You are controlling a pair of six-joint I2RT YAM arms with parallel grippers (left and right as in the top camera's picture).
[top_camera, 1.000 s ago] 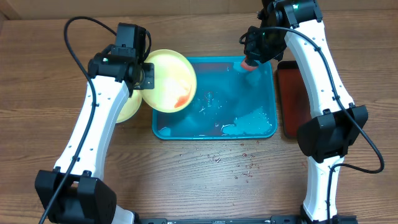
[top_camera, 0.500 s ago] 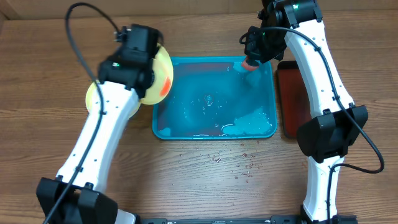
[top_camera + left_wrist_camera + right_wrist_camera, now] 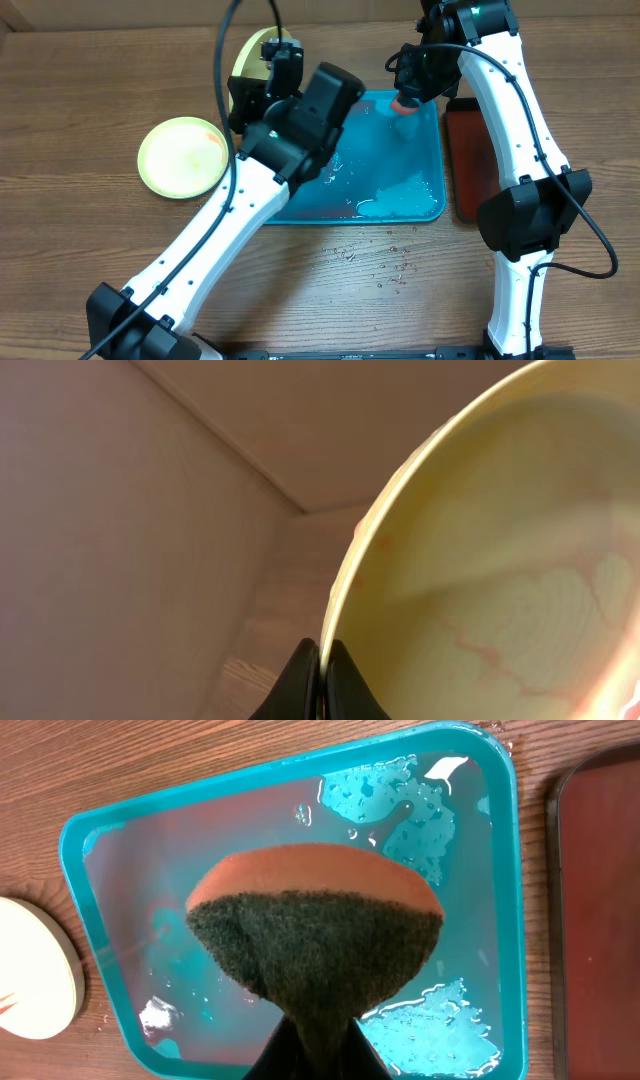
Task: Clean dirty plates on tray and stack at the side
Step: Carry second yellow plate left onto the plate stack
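Note:
The first plate [image 3: 183,157] is below my left gripper, left in the overhead view, so it should next swing there, tip my on-edge plate flat, lower and release it.
My left gripper [image 3: 262,66] is shut on the rim of a pale yellow plate [image 3: 243,50] and holds it on edge, raised, beyond the far-left corner of the turquoise tray [image 3: 432,150]. In the left wrist view the jaws [image 3: 322,660] pinch the pale yellow rim, and the plate [image 3: 480,560] shows faint red streaks. A second pale yellow plate [image 3: 182,155] lies flat on the table to the left. It also shows in the right wrist view [image 3: 35,970]. My right gripper [image 3: 405,98] is shut on a sponge [image 3: 315,920] over the tray's far right corner. The white plate is out of view.
The tray [image 3: 500,920] holds soapy water and foam near its front right. A dark-red tray [image 3: 468,150] lies just right of it. Water drops [image 3: 385,265] spot the table in front. My left arm [image 3: 250,200] crosses above the tray's left part.
My left arm has swung the held plate from the tray's left edge up to the far side. The other yellow plate is now uncovered. My right arm has not moved.

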